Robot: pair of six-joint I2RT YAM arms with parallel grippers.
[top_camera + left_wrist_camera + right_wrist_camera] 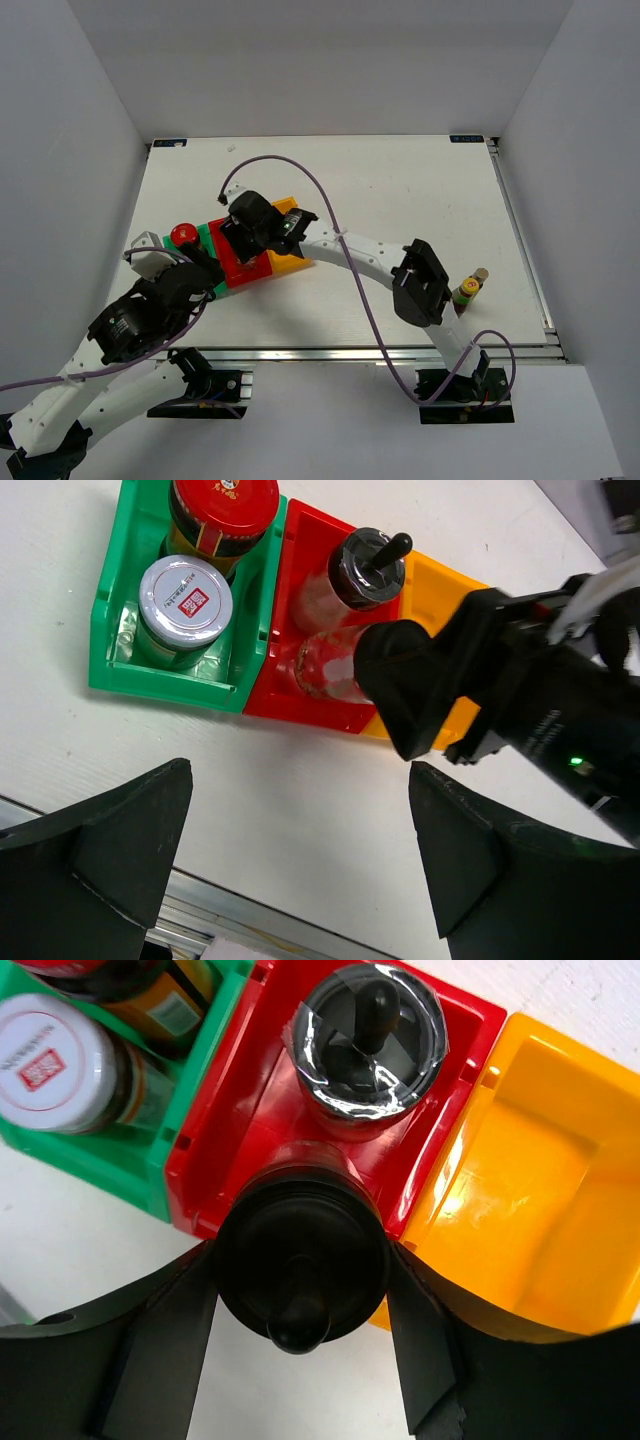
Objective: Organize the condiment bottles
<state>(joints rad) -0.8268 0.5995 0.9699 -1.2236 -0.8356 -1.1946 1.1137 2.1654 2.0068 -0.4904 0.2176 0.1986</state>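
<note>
My right gripper lowers a little next and then opens, since the dark-lidded jar's base is lined up with the red bin's near end point(247, 268) but still held above the bin's bottom.
My right gripper point(300, 1295) is shut on a dark-lidded jar point(300, 1255), holding it at the near end of the red bin point(235, 1110); in the top view this gripper point(258, 232) is over the bins. A black-lidded jar point(372, 1040) stands behind it in the same bin. A red-lidded jar point(222, 505) and a silver-lidded jar point(185, 600) stand in the green bin point(110, 630). Two slim bottles stand together on the table at the right. My left gripper point(300, 860) is open and empty over bare table in front of the bins.
The yellow bin point(545, 1180) beside the red one holds nothing. The three bins sit side by side left of the table's middle. The right arm point(420, 282) stretches across the near table, close to the slim bottles. The table's front rail point(380, 350) runs just behind both bases.
</note>
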